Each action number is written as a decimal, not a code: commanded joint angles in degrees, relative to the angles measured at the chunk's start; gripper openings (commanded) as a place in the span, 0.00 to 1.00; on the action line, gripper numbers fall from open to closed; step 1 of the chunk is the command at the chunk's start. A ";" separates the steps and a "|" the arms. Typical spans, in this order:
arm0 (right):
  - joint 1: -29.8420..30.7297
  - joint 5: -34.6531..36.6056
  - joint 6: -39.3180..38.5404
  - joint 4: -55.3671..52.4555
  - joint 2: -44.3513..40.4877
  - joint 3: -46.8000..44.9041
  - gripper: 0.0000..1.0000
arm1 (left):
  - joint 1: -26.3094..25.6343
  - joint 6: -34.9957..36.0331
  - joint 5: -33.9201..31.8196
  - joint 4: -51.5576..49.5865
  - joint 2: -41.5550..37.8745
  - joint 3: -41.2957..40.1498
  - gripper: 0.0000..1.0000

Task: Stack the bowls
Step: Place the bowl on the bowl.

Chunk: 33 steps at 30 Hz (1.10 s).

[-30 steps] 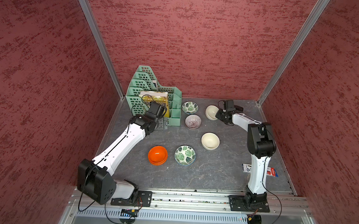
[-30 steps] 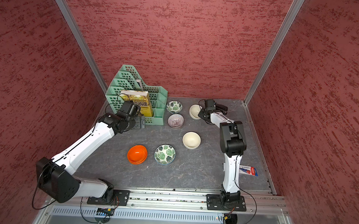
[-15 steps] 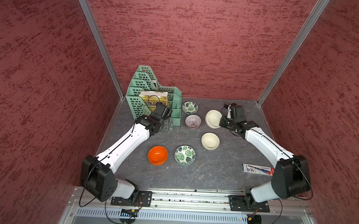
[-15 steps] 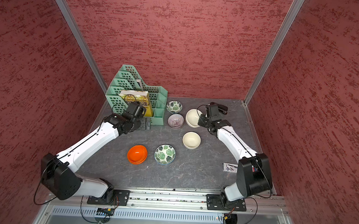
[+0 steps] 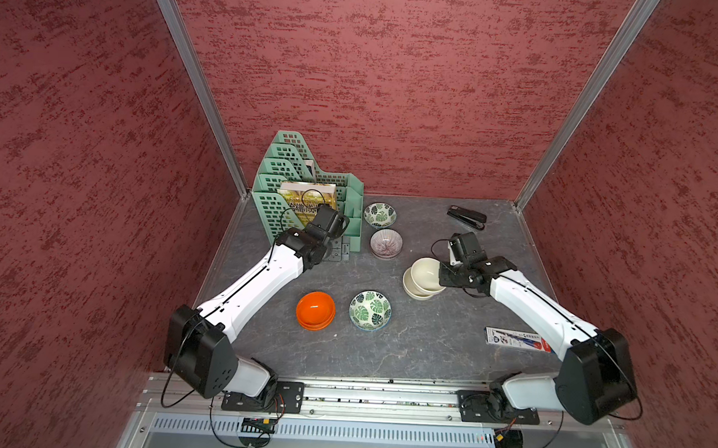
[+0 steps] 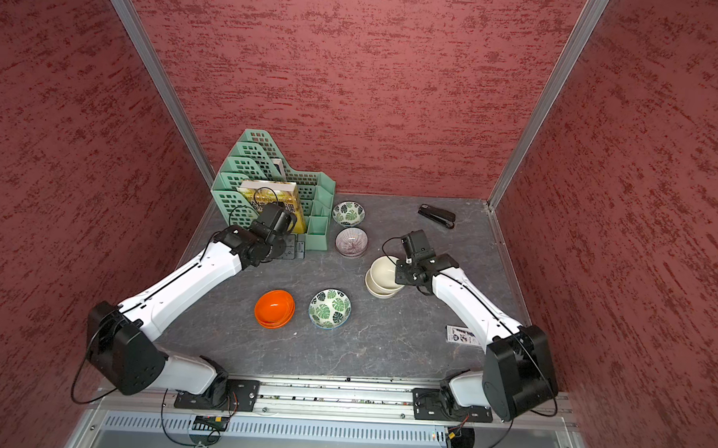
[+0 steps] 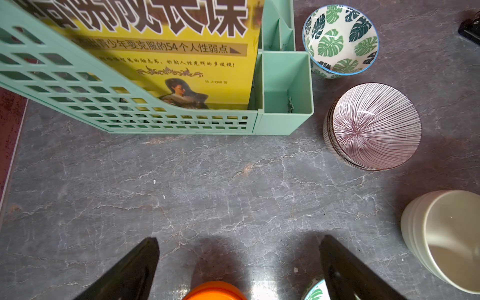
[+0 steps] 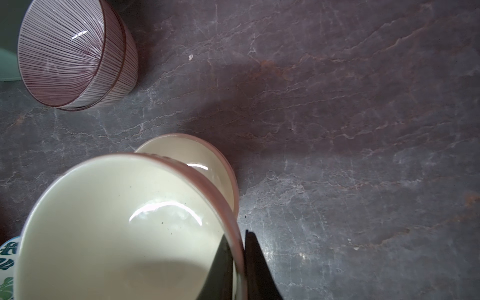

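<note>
My right gripper should move toward the leaf-patterned bowl and down next, then let go of the plain cream bowl's rim. The second cream bowl [image 5: 411, 285] [image 8: 214, 172] is below, off-center under the held one.
My right gripper [image 8: 240, 239] is shut on the rim of a plain cream bowl [image 8: 117, 228], one finger inside and one outside. That bowl [image 5: 428, 273] hangs tilted just over the second cream bowl [image 5: 413, 289], overlapping it; I cannot tell whether they touch. Near the front sit two stacked orange bowls [image 5: 315, 309] and a leaf-patterned bowl [image 5: 369, 310]. Another leaf bowl [image 5: 379, 214] and a fine-lined stack of two bowls [image 5: 385, 242] stand at the back. My left gripper [image 7: 239, 244] is open and holds nothing, high over the table by the green organizer.
A green file organizer [image 5: 273, 204] holding a yellow book [image 5: 308, 198] stands at the back left, close to my left gripper [image 5: 338, 248]. A black stapler [image 5: 466, 216] lies at the back right. A flat packet [image 5: 516, 339] lies beside my right arm.
My right arm has swung round and carried the cream bowl from the back of the table forward, over the other cream bowl. My left gripper has shifted slightly right, staying open.
</note>
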 commanded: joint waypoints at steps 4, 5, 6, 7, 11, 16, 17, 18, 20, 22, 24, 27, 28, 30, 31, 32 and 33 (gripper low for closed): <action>1.35 1.72 -1.03 4.41 5.68 2.54 0.00 | -0.26 0.06 -1.47 -0.19 0.19 1.73 0.99; 1.57 1.93 -1.20 4.77 6.61 2.94 0.00 | -0.27 0.03 -1.48 -0.14 0.17 1.65 0.99; 1.62 2.06 -1.31 4.84 7.34 3.38 0.00 | -0.25 0.02 -1.49 -0.06 0.12 1.57 0.99; 1.68 2.37 -1.40 4.80 7.95 3.75 0.00 | -0.25 0.01 -1.56 -0.04 0.15 1.55 0.99; 1.71 2.78 -1.97 4.71 9.94 4.97 0.00 | -0.29 0.08 -1.76 -0.17 0.37 1.63 0.99; 1.83 2.94 -2.70 4.01 10.59 5.60 0.08 | -0.20 0.32 -2.18 -0.43 0.33 1.98 1.00; 1.85 3.01 -2.93 3.78 10.61 5.74 0.13 | -0.18 0.36 -2.19 -0.47 0.31 2.06 1.00; 1.84 3.14 -3.06 3.29 10.79 5.84 0.19 | -0.14 0.35 -2.19 -0.48 0.29 2.07 1.00; 1.86 3.54 -3.23 2.94 10.71 5.94 0.26 | -0.16 0.37 -2.23 -0.66 0.32 2.23 1.00; 1.82 3.73 -3.18 2.93 10.06 5.97 0.30 | -0.14 0.39 -2.28 -0.72 0.36 2.35 1.00; 1.85 3.73 -3.22 2.66 9.24 6.01 0.34 | -0.16 0.44 -2.28 -0.99 0.35 2.65 1.00; 1.82 4.97 -3.44 1.40 7.39 6.65 0.38 | -0.14 0.57 -2.45 -1.39 0.32 3.30 1.00; 1.76 5.61 -3.54 1.07 6.31 6.81 0.40 | -0.16 0.62 -2.52 -1.50 0.35 3.44 1.00; 1.86 6.21 -3.68 0.99 3.94 7.24 0.42 | -0.16 0.71 -2.42 -1.61 0.54 3.74 1.00; 1.97 6.26 -3.62 1.58 2.91 7.60 0.43 | -0.16 0.60 -2.25 -1.64 0.73 3.97 1.00; 2.11 6.22 -3.29 2.14 1.48 8.06 0.44 | -0.16 0.39 -2.06 -1.69 0.93 4.19 1.00; 2.23 6.09 -3.07 3.04 0.98 8.60 0.45 | -0.28 0.24 -1.63 -1.60 1.16 4.32 1.00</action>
